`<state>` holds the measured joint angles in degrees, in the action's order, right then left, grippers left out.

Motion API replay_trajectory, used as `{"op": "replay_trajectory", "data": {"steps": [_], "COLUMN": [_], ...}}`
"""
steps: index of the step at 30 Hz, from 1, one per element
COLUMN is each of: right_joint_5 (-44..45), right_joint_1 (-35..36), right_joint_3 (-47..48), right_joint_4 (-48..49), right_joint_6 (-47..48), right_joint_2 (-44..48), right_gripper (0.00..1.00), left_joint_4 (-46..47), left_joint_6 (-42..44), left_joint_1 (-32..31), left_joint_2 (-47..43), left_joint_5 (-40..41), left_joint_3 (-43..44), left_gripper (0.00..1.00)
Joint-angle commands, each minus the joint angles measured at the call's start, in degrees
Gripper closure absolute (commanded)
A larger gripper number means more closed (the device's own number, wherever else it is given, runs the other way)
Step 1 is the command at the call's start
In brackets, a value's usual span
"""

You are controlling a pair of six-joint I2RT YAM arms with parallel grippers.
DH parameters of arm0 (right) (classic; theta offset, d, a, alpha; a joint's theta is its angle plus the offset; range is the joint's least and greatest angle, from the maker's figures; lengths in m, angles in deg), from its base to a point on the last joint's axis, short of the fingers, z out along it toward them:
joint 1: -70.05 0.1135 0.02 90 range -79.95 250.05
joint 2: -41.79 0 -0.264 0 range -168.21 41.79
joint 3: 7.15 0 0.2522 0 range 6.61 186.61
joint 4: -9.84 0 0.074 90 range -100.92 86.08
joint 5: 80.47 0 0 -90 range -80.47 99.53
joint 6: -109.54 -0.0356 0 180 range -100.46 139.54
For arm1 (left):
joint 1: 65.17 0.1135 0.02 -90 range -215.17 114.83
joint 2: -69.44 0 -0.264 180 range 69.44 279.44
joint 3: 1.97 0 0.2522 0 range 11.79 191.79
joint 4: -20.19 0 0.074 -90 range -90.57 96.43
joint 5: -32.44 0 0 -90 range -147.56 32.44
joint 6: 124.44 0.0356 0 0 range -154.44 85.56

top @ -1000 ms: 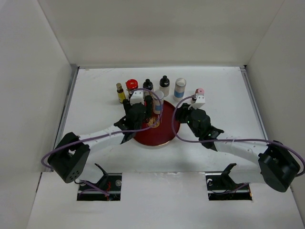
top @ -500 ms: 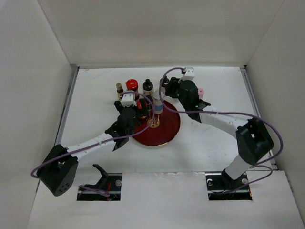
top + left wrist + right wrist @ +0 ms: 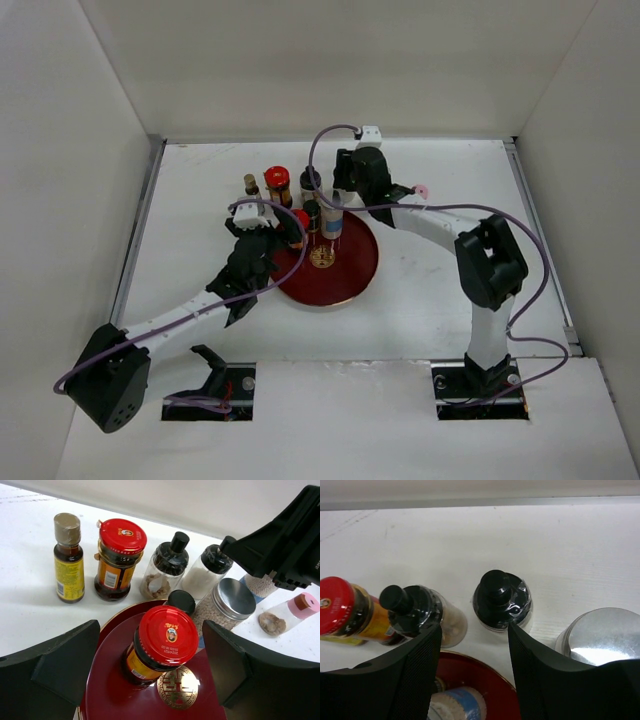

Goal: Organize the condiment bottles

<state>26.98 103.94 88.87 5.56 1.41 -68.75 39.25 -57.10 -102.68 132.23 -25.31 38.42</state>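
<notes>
My right gripper is open, and the black cap of the white-bodied bottle point(image 3: 496, 587) still stands just beyond its fingers. My right gripper will move outward next so that its open fingers are on both sides of that cap.
My left gripper point(image 3: 288, 224) point(image 3: 150, 631) is open, a little to the left of a red-lidded jar point(image 3: 299, 219) point(image 3: 166, 639) that stands upright on the dark-red plate point(image 3: 352, 266) point(image 3: 111, 680). A small black-capped bottle point(image 3: 181, 601) and a white-and-blue cylinder point(image 3: 332, 216) point(image 3: 229, 604) also stand on the plate. On the table behind are a yellowish bottle point(image 3: 252, 189) point(image 3: 67, 557), a second red-lidded jar point(image 3: 277, 181) point(image 3: 120, 555) and two black-capped bottles point(image 3: 167, 566) point(image 3: 209, 570). My right gripper point(image 3: 343, 187) point(image 3: 475, 629) is open just short of the white-bodied black-capped one point(image 3: 502, 600).
A pink-capped bottle point(image 3: 420, 190) point(image 3: 291, 614) stands on the table right of the right arm. A second silver-lidded cylinder point(image 3: 601, 637) stands beside the right finger. White walls close the table on three sides.
My right arm has swung from the right of the plate to the back row, over the black-capped bottles. My left gripper has drawn back a little to the left from the red-lidded jar.
</notes>
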Motion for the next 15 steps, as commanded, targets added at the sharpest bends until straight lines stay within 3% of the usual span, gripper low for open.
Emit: {"op": "replay_trajectory", "data": {"steps": [1,15], "right_joint_5": [2.23,1.8], "right_joint_1": [-0.8,-2.47], "right_joint_3": [4.04,12.92], "right_joint_4": [-0.07,-2.27], "right_joint_6": [2.39,5.56], "right_joint_2": [-0.9,-9.07], "right_gripper": [0.4,0.46], "left_joint_4": [3.3,3.66], "left_joint_6": [-2.22,-3.71], "left_joint_1": [1.09,2.67], "left_joint_2": [-1.44,0.23], "left_joint_5": [-1.66,-3.69], "left_joint_3": [-0.79,-0.79], "left_gripper": [0.17,0.17]}}
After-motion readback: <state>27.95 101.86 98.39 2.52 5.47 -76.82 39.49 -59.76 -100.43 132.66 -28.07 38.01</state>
